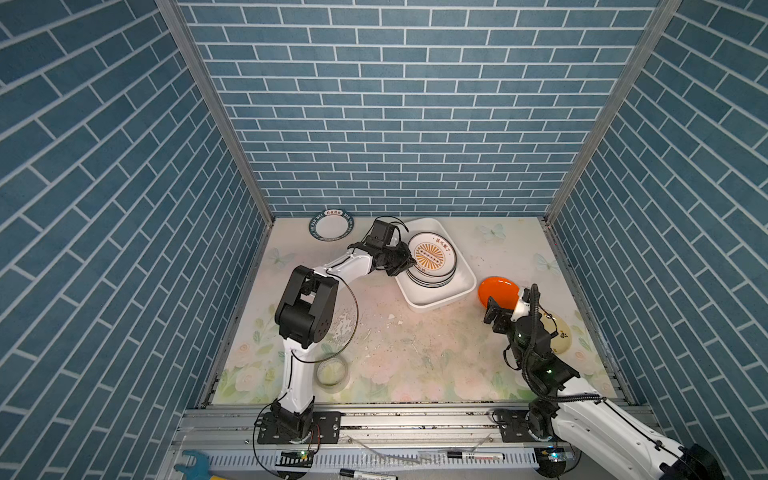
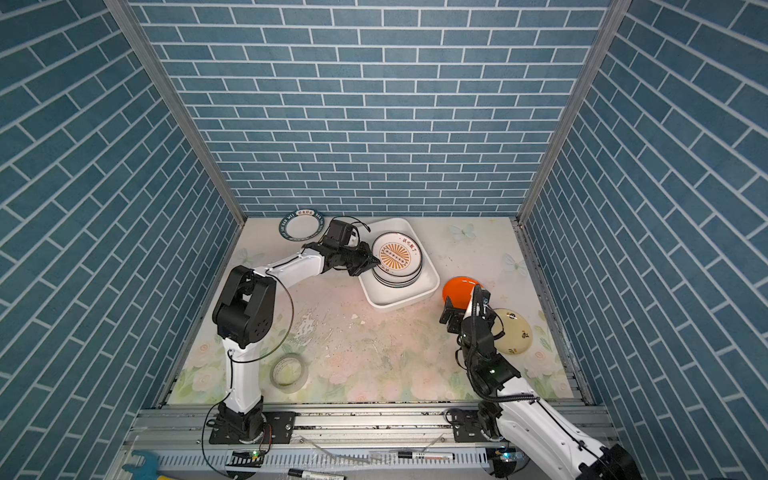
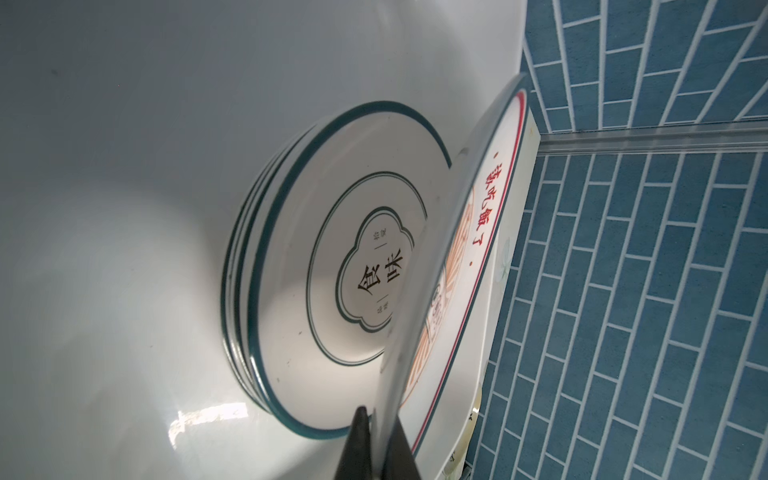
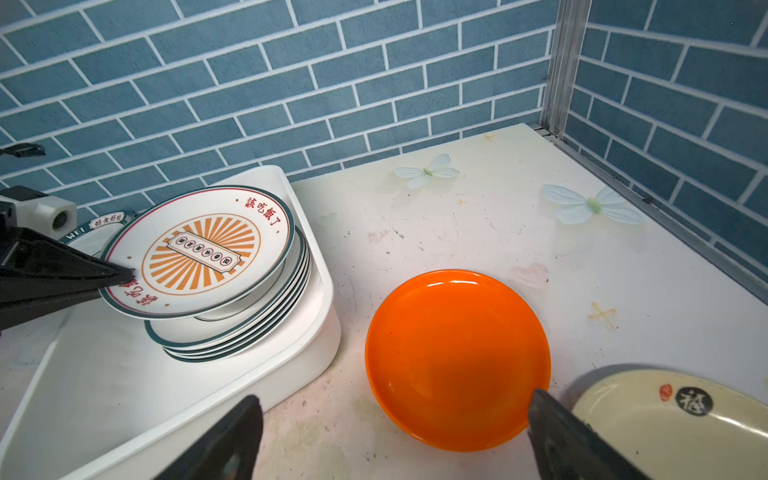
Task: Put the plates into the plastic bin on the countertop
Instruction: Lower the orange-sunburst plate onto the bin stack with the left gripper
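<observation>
The sunburst plate still hangs tilted over a gap, so my left gripper should lower it onto the stack of green-rimmed plates and release its rim.
My left gripper (image 1: pixel 409 264) (image 3: pixel 380 419) is shut on the rim of a white plate with an orange sunburst centre (image 1: pixel 432 255) (image 4: pixel 199 249). It holds the plate tilted just above a stack of several green-rimmed plates (image 1: pixel 430 282) (image 3: pixel 332 270) inside the white plastic bin (image 1: pixel 453 297) (image 4: pixel 104 395). My right gripper (image 1: pixel 498 311) (image 4: pixel 395 397) is open, low over the near edge of a plain orange plate (image 1: pixel 496 291) (image 4: pixel 457 357) that lies on the countertop (image 1: pixel 415 353) beside the bin. A pale yellow plate (image 1: pixel 561 336) (image 4: pixel 665 428) lies by the right arm.
A white plate with a dark-green lettered rim (image 1: pixel 331 225) lies in the back left corner. A translucent tape roll (image 1: pixel 332 372) sits near the left arm's base. Blue brick walls close three sides; the grey metal rail (image 1: pixel 415 419) runs along the front.
</observation>
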